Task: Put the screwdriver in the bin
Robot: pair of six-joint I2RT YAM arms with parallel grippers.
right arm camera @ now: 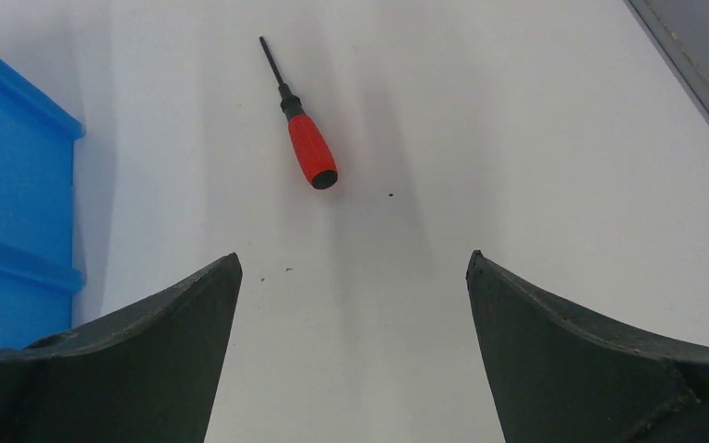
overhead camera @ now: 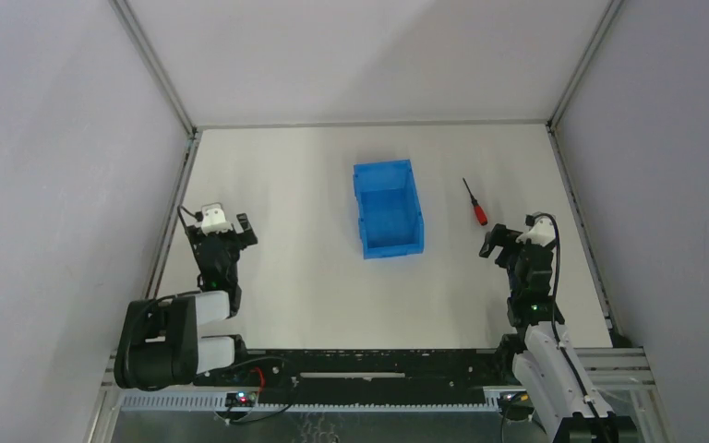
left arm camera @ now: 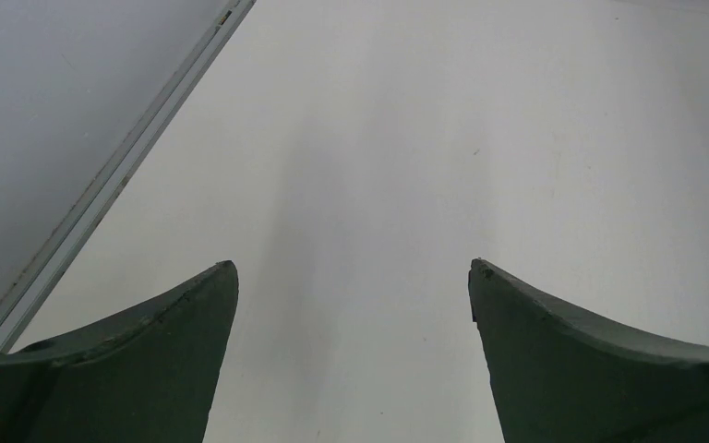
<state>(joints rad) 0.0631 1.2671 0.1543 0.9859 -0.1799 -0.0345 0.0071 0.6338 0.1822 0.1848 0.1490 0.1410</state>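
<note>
The screwdriver lies below and outward of the open fingertips, so the robot's right gripper will next move outward and down onto the red handle by its black collar (overhead camera: 477,210) (right arm camera: 304,134).
The screwdriver (overhead camera: 475,203), with a red handle and thin black shaft, lies flat on the white table to the right of the bin. It also shows in the right wrist view (right arm camera: 306,138), handle toward me, ahead of the open fingers. The blue bin (overhead camera: 388,209) stands at the table's middle, empty; its edge shows at the left of the right wrist view (right arm camera: 9,203). My right gripper (overhead camera: 501,242) is open and empty, just in front of the screwdriver. My left gripper (overhead camera: 231,228) is open and empty at the left, over bare table (left arm camera: 351,268).
Metal frame rails (overhead camera: 171,221) run along the table's left and right (overhead camera: 580,212) edges, with grey walls beyond. The left rail shows in the left wrist view (left arm camera: 102,194). The arm bases and a cable track (overhead camera: 369,378) line the near edge.
</note>
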